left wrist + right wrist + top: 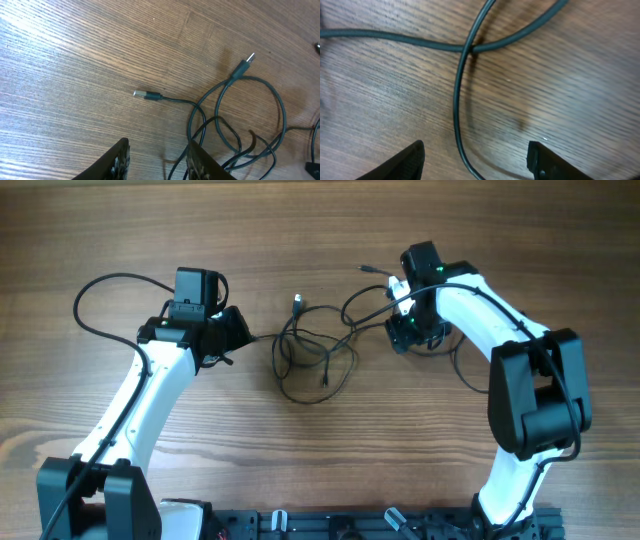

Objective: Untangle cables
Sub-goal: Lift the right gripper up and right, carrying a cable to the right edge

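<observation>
Next, the right gripper moves down slightly onto the single piece of cable [457, 100], to close its open fingers on it.
The cables [316, 352] lie as a loose tangle of thin dark loops on the wooden table between my two arms. The left gripper [240, 335] sits at the tangle's left edge, the right gripper [402, 330] at its right edge. In the left wrist view the left gripper [157, 155] is open. One strand of the cables [250, 131] runs just inside its right finger [200, 162]. Two plug ends [146, 94] [243, 66] lie free on the wood. In the right wrist view the right gripper [476, 147] is part open over a single strand [457, 100], which passes between the fingers untouched.
Another plug end [368, 269] lies at the back near the right arm. A thicker black arm cable [100, 300] loops out to the left of the left arm. Bare wood table [320, 460] stretches toward the front edge, where the arm bases stand.
</observation>
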Available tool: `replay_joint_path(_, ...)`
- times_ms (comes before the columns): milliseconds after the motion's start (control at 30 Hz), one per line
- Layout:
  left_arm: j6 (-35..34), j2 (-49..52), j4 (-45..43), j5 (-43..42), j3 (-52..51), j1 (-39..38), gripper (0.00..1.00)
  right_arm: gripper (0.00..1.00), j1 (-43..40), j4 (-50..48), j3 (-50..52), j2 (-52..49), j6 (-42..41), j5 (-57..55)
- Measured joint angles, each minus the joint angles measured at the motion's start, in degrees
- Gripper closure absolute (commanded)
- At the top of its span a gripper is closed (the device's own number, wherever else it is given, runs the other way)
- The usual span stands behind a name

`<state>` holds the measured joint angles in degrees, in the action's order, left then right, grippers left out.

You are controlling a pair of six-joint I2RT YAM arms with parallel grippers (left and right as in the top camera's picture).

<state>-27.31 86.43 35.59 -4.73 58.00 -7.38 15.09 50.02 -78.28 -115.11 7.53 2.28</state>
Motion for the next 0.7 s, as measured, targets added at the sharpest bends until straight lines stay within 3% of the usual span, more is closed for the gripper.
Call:
replay_joint_path(167,0.00,0.02,0.44,0.00,0.00,0.00,0.61,0.49,0.42,-3.69,3.06,0.02,-0.48,-0.55)
replay_joint_path(300,0.00,0.04,0.59,0.00,0.00,0.00,0.61,0.85,0.42,-5.20,3.58,0.15,-1.40,-1.68)
replay_joint_path(367,0.00,0.04,0.70,0.00,0.00,0.00,0.61,0.96,0.42,-5.35,3.69,0.20,-1.44,-1.99)
replay_joint_path(700,0.00,0.04,1.05,0.00,0.02,0.00,0.61,0.96,0.42,-4.31,3.32,0.24,-6.73,-0.04)
